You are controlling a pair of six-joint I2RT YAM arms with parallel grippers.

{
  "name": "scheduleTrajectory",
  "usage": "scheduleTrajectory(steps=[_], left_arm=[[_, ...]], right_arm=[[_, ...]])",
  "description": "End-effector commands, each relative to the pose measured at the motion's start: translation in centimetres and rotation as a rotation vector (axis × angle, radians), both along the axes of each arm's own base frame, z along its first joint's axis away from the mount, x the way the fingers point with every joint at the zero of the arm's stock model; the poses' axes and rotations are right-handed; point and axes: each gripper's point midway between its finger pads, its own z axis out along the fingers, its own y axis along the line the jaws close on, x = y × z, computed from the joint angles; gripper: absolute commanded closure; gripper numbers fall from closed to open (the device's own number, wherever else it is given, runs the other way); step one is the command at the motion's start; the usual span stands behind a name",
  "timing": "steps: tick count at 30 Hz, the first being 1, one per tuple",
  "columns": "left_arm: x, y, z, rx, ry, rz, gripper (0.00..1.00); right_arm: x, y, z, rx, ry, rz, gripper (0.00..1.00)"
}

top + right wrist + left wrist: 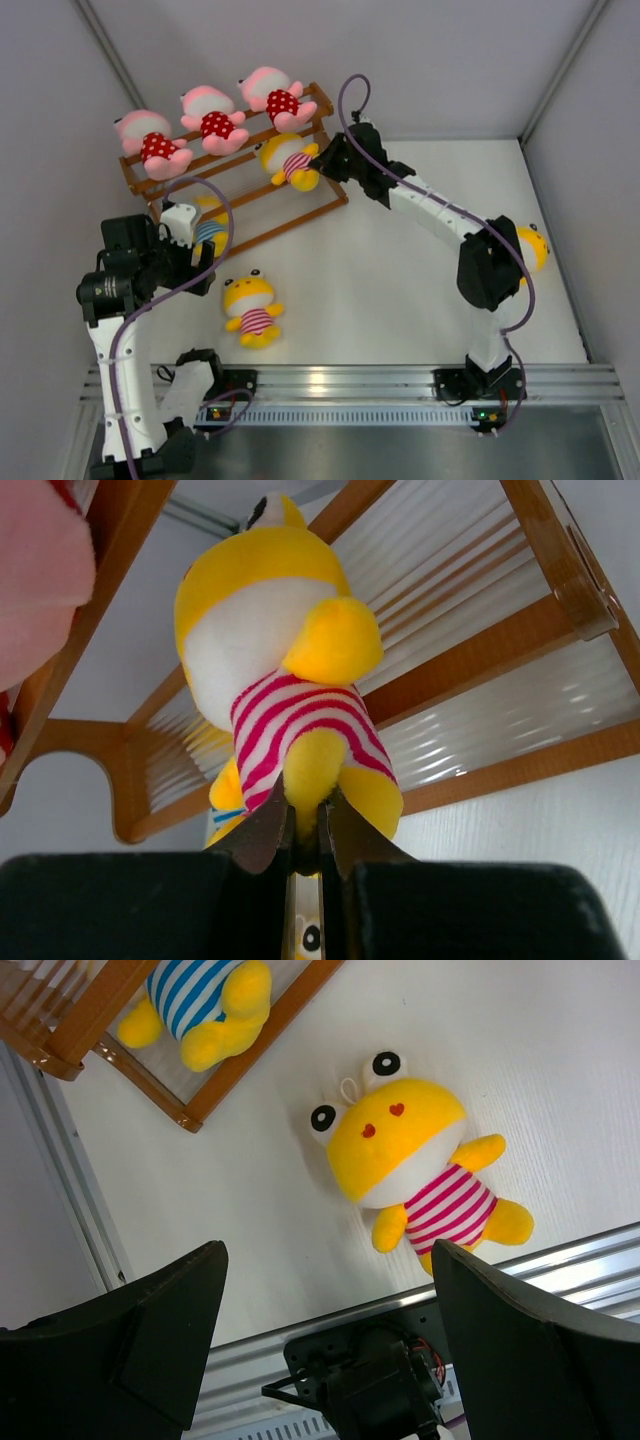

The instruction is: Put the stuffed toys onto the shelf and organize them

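Note:
My right gripper pushes the yellow pink-striped toy away from my base next, deeper into the shelf's middle level (470, 660).
The brown wooden shelf (320, 212) stands at the back left. Three pink toys in red dotted dresses (215, 125) sit on its top tier. My right gripper (322, 158) is shut on a leg of a yellow toy in a pink-striped shirt (285, 695), holding it at the middle tier (470, 660). A yellow toy in a blue-striped shirt (200, 1000) lies on the bottom tier. Another pink-striped yellow toy (252, 308) lies on the table, also in the left wrist view (420, 1165). My left gripper (325, 1345) is open and empty above the table's left side, by the shelf.
A further yellow toy (532, 246) lies at the right, partly hidden behind my right arm. Grey walls close in on both sides. An aluminium rail (350, 380) with the arm bases runs along the front edge.

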Motion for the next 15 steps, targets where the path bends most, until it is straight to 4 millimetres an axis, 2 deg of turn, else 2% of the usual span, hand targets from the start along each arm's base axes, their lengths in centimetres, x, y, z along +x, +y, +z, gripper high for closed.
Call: scheduleTrajectory(steps=[1, 2, 3, 4, 6, 8, 11, 15], left_arm=[[0.0, -0.1, 0.5, 0.013, -0.027, -0.013, 0.11], [0.0, 0.0, 0.4, 0.015, -0.025, -0.013, 0.11], [-0.1, -0.1, 0.4, 0.016, -0.025, -0.015, 0.11], [0.0, 0.0, 0.4, 0.02, -0.025, -0.015, 0.11], [-0.1, 0.1, 0.4, 0.026, -0.024, -0.014, 0.11], [-0.1, 0.1, 0.4, 0.029, -0.024, -0.016, 0.1], [0.0, 0.0, 0.4, 0.032, -0.026, -0.019, 0.1], [0.0, 0.0, 0.2, 0.032, -0.019, -0.025, 0.1]], right_arm=[[1.8, 2.0, 5.6, 0.156, -0.121, -0.057, 1.0], [2.2, 2.2, 5.3, 0.155, -0.12, -0.077, 1.0], [2.5, 2.5, 6.1, 0.171, -0.131, -0.079, 1.0], [3.0, 3.1, 5.0, 0.17, -0.111, -0.08, 1.0], [3.6, 3.4, 5.0, 0.182, -0.109, -0.094, 1.0], [4.1, 3.7, 4.0, 0.183, -0.086, -0.107, 1.0], [4.0, 3.9, 3.7, 0.183, -0.075, -0.103, 1.0], [3.1, 3.2, 3.9, 0.175, -0.082, -0.11, 1.0]])
